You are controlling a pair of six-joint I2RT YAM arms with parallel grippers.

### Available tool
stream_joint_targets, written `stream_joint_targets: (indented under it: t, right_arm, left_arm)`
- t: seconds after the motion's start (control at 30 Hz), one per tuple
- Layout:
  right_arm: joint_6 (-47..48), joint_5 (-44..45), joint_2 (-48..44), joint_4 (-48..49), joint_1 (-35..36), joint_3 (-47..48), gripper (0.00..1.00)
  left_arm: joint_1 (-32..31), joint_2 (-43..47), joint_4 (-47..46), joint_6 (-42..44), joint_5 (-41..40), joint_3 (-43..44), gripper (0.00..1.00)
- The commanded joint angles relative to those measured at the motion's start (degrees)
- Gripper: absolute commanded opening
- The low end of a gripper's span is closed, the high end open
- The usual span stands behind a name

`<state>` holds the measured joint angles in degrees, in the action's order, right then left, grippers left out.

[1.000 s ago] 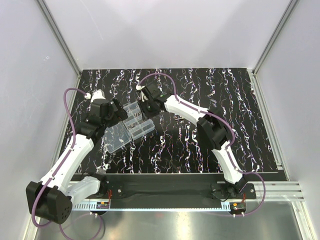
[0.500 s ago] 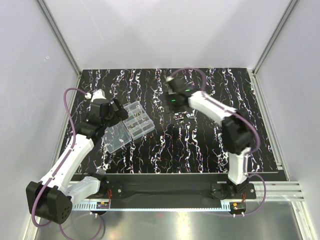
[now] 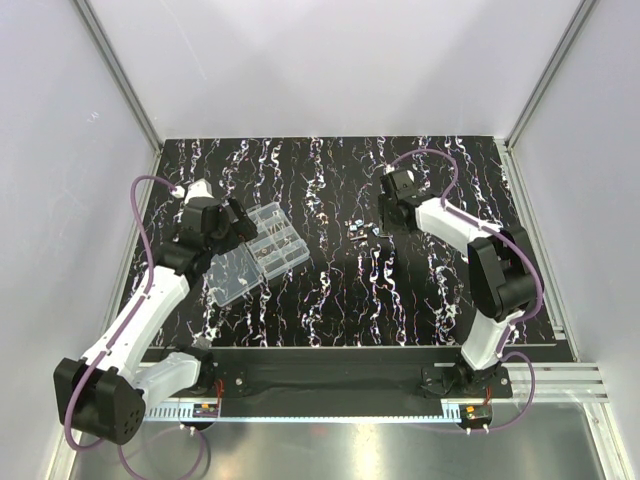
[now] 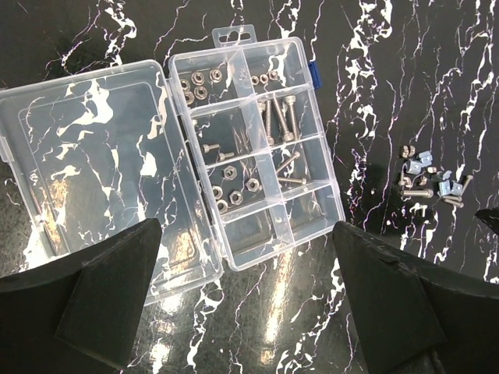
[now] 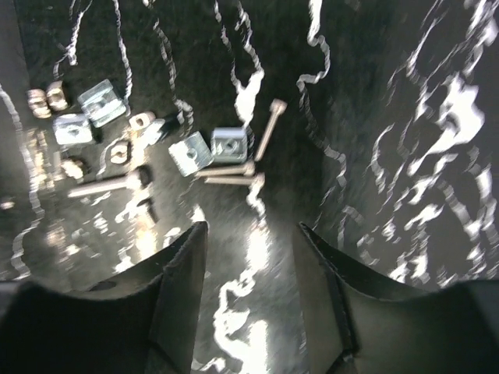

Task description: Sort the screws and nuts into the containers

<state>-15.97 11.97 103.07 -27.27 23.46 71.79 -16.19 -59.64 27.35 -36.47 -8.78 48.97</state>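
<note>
I will next lower my right gripper until its open fingers are on both sides of the tiny silvery screw's body. The screw slants at the edge of the pile, with bare table beside it.
The clear organiser box (image 3: 282, 236) lies open at the left, its flat lid (image 3: 235, 275) folded out toward me. In the left wrist view its containers (image 4: 234, 36) hold screws (image 4: 277, 118) and nuts (image 4: 198, 84); the nearest ones look empty. My left gripper (image 4: 245, 232) hovers over the box's back left part, open and empty. A loose pile of screws and nuts (image 3: 362, 230) lies mid-table. My right gripper (image 5: 251, 227) is open just right of it, with nothing between its fingers. Ahead of it lie screws (image 5: 228, 168) and square silvery nuts (image 5: 230, 142).
The black marbled tabletop (image 3: 420, 290) has white streaks that resemble small parts. Aluminium frame rails (image 3: 535, 230) and white walls bound it on the left, right and back. The pile also shows at the right edge of the left wrist view (image 4: 429, 175).
My right arm has swung from over the organiser box to the right, beside the loose pile, and its jaws have widened. The left arm and the box have not moved.
</note>
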Motion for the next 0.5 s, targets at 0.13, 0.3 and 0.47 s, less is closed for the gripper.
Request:
stream_joint_targets:
  t: [0.13,0.3,0.47]
  right_arm:
    - [0.8,4.5,1.6,3.5,-3.8,5.0,0.53]
    - [-7.7,3.9,5.6,1.8,-3.7,8.8,0.49]
    - [-9.0,3.8,8.3,0.2,-3.7,9.3,0.47]
  left_arm:
    - [-0.2,-0.5,-1.4,0.3,-1.2,0.2,0.99]
    - [-0.2,-0.7,-1.3,0.4,-1.3,0.5,0.99]
    - [-0.2,-0.7,-1.3,0.4,-1.2,0.4,0.99]
